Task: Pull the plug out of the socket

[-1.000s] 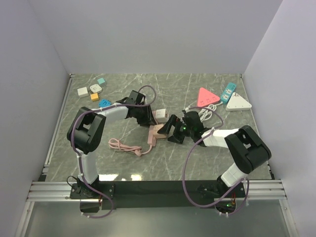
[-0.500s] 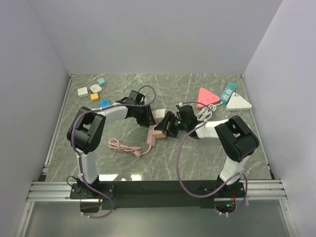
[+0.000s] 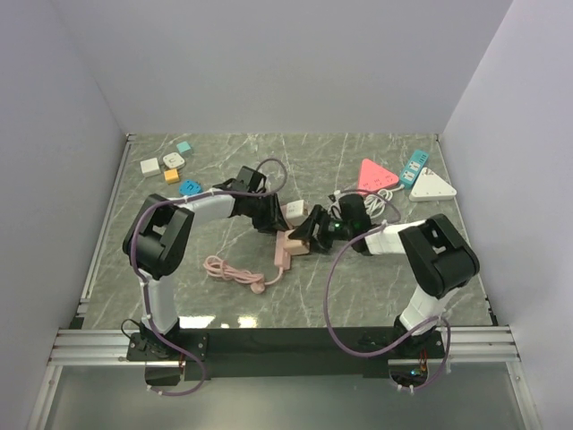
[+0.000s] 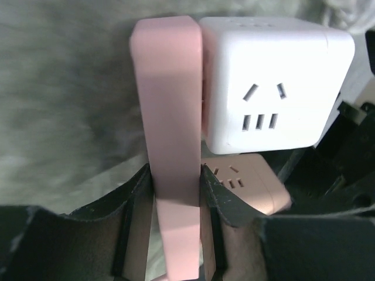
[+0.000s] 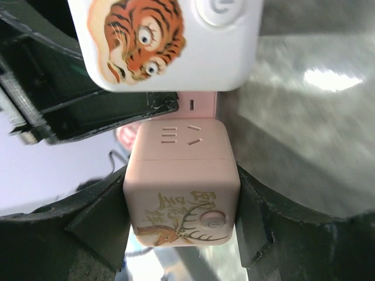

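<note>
The robot's right gripper will next lift, cross to the left in the top view, lower and release the pink cube socket, since the tabletop [image 3: 213, 177] beside the rounded blue piece is clear.
A flat pink power strip [image 4: 170, 117] sits against the side of a white cube socket [image 4: 269, 88]. My left gripper [image 4: 176, 175] is shut on the power strip's lower part. A pink cube socket [image 5: 181, 181] with a deer picture sits between the fingers of my right gripper [image 5: 181, 193], which touch both its sides. Above it is the white cube [image 5: 170, 41], showing a tiger picture. From above, the left gripper [image 3: 270, 218] and right gripper [image 3: 312, 235] meet at mid-table around the white cube [image 3: 292, 211]. A pink cable [image 3: 235, 271] trails left.
A pink triangular power strip [image 3: 373, 175], a white triangular one [image 3: 432, 187] and a blue strip [image 3: 414, 166] lie at the back right. A white cable [image 3: 372, 204] coils near the right arm. Several small coloured cubes [image 3: 170, 163] sit at the back left.
My right gripper has closed from wide open onto the pink cube socket. The pink cable and sockets have shifted a little. The left gripper keeps its hold on the power strip.
</note>
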Robot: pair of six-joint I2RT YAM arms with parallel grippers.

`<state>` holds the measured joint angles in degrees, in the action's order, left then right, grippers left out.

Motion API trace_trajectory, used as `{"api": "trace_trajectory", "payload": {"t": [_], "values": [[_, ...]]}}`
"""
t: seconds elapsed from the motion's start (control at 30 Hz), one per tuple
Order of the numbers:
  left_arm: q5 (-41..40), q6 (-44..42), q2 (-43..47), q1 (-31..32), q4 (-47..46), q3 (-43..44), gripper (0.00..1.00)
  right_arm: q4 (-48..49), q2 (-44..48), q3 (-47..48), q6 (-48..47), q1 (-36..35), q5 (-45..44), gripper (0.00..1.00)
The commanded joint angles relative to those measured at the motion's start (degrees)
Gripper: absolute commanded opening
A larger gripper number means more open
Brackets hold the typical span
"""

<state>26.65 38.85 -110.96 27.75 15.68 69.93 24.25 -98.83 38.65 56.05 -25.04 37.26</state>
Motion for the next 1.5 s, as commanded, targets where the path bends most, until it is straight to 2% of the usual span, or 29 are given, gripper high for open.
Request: {"api": "trace_trajectory", "payload": {"t": [0.0,0.17,0.2,0.27,0.33,0.43,0.57,0.7,0.87,0.9,0.93,0.97,1.13,1.23,1.37,1.47], "values": [[-9.33,-3.87,-1.46,-2.52,4.0,-2.25,0.0,-5.3,8.9,-0.43,-2.6,7.01,11.17,0.0],[-14.61,-7.03,-1.46,-2.96,7.69,-1.2,0.0,-27.11,13.13,7.39,-18.24,10.97,12.41,0.0],[-14.96,-7.38,-1.46,-2.96,8.04,-1.03,0.0,-34.63,12.96,10.62,-20.52,11.41,10.31,0.0],[-15.84,-8.09,-1.37,-2.96,8.92,-0.24,0.0,-40.05,12.52,14.06,-25.8,11.94,8.02,0.0],[-16.19,-8.44,-1.28,-2.96,9.36,0.55,0.0,-46.99,12.43,15.74,-28.27,12.64,1.88,0.0],[-16.64,-8.62,-0.93,-2.96,10.33,1.43,0.0,-48.07,13.48,15.84,-28.99,13.08,1.5,0.0],[-14.44,-8.09,-0.31,-2.96,10.07,2.23,0.0,-42.98,15.68,12.42,-26.61,13.0,7.38,0.0],[-6.12,-6.69,1.62,-2.53,6.13,2.14,0.0,-37.28,18.31,9.6,-24.33,13.0,11.52,0.0],[-4.07,-4.05,5.04,-1.73,6.46,3.72,0.42,-33.13,21.3,7.22,-19.93,12.91,14.34,0.0],[-4.24,-2.91,5.83,-1.73,6.73,3.81,0.65,-33.04,21.65,7.49,-19.76,12.82,15.21,0.0],[-4.68,-2.47,7.75,-1.73,7.16,4.16,0.96,-33.65,22.53,7.84,-19.75,12.73,14.95,0.0],[-4.86,-1.94,8.9,-1.73,7.26,4.16,0.99,-34.35,22.97,9.06,-19.84,12.47,14.34,0.0],[-8.63,1.84,16.98,-2.96,9.19,4.6,0.99,-38.75,23.86,13.98,-20.28,11.5,11.26,0.0],[-13.89,4.65,22.16,-4.62,11.73,4.43,0.99,-39.54,21.67,19.15,-18.97,10.36,8.28,0.0],[-19.61,8.34,29.91,-8.4,12.18,1.01,0.99,-42.61,15.35,28.82,-19.66,4.23,3.54,0.0],[-18.58,8.96,34.31,-12.36,11.83,-2.51,0.99,-46.29,6.92,38.49,-21.07,-2.98,-0.51,0.0]]}}
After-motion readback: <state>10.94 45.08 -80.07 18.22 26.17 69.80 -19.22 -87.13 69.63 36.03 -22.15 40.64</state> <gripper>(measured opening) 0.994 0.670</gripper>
